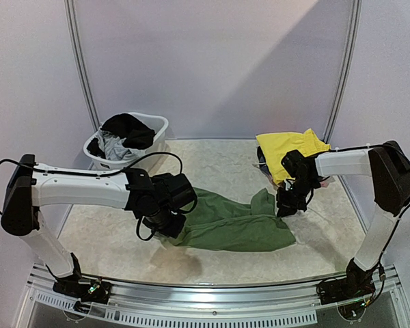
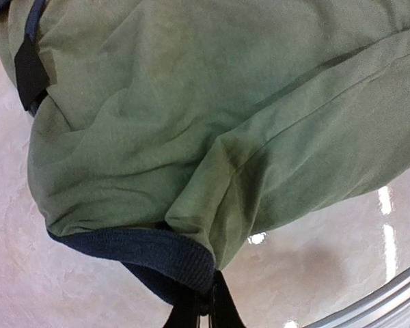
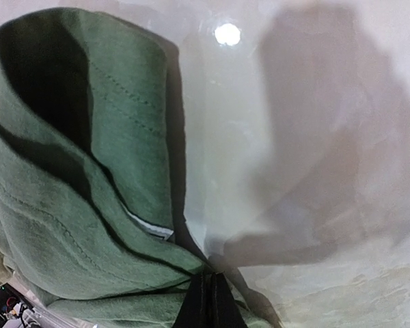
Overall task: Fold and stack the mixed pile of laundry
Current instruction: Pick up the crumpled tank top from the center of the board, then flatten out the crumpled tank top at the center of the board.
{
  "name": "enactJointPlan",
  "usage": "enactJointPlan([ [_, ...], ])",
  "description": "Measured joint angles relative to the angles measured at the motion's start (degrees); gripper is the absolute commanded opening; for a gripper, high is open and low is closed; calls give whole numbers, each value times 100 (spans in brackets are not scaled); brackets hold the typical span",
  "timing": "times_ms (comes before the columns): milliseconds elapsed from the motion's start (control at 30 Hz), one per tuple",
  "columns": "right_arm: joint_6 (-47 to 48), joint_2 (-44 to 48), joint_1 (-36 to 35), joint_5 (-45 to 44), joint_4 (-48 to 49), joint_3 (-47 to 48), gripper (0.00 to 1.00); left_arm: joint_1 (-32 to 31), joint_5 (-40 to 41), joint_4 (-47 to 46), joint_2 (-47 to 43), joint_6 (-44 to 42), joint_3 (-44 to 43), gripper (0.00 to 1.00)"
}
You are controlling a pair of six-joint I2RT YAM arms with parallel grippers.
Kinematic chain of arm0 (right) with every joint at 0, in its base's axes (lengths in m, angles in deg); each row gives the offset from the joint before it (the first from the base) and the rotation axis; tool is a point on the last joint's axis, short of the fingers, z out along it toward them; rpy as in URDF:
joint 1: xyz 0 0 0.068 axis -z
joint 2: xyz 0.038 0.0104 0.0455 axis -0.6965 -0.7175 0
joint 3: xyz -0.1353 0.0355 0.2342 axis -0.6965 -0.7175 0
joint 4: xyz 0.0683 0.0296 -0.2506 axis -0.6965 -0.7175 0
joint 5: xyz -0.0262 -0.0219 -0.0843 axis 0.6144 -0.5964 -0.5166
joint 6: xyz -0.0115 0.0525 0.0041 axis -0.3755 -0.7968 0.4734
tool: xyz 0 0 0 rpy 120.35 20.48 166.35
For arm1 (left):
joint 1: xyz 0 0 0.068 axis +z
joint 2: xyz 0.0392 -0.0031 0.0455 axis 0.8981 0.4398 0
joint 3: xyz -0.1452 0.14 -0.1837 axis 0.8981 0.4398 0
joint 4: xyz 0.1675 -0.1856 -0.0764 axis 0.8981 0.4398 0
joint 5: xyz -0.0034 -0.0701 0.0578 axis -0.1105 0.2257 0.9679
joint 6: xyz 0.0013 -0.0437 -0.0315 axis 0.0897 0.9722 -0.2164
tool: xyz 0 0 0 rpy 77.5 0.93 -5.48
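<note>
My left gripper lifts high next, carries the trim outward and lets it drop from well above the tabletop by the tub, since the T-shirt [image 1: 236, 229] lies bunched in folds.
An olive-green T-shirt [image 1: 236, 229] lies stretched across the middle of the table. My left gripper [image 1: 165, 222] holds its left end. In the left wrist view that gripper [image 2: 206, 311] is shut on the shirt [image 2: 191, 102] right at its navy trim [image 2: 157, 249]. At the shirt's right end the cloth rises to my right gripper [image 1: 285, 205]. The right wrist view shows this gripper [image 3: 208, 294] shut on a folded edge of the green cloth [image 3: 48, 225]. A bright yellow garment [image 1: 287, 147] lies behind the right arm.
A white tub [image 1: 157, 126] at the back left holds grey [image 1: 113, 147] and black [image 1: 130, 130] pieces. A metal rail [image 1: 212, 287] runs along the near edge. Curved frame poles [image 1: 82, 75] stand at the back corners.
</note>
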Motion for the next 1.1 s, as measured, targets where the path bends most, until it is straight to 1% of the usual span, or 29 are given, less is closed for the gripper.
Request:
enactJointPlan([
  [100,15,2,0,-33,-197,142,0,0,70,173,-22,0,-142,0],
  [200,52,90,0,-136,-503,448,0,0,212,437,-127,-2,-507,0],
  [500,483,1104,0,-328,-1386,1976,0,66,839,1217,-883,-269,-2153,0],
  [733,957,1864,0,-444,-2048,3010,0,208,1202,1899,-1281,-761,-3567,0],
  [933,1379,2474,0,-201,-2347,3731,0,214,1086,2190,-1381,-1158,-4736,0],
  [1033,1565,2717,0,-22,-2439,4129,0,214,787,2310,-1394,-1377,-5340,0],
  [1100,1679,2874,0,90,-2516,4391,0,214,621,2354,-1412,-1434,-5536,0],
])
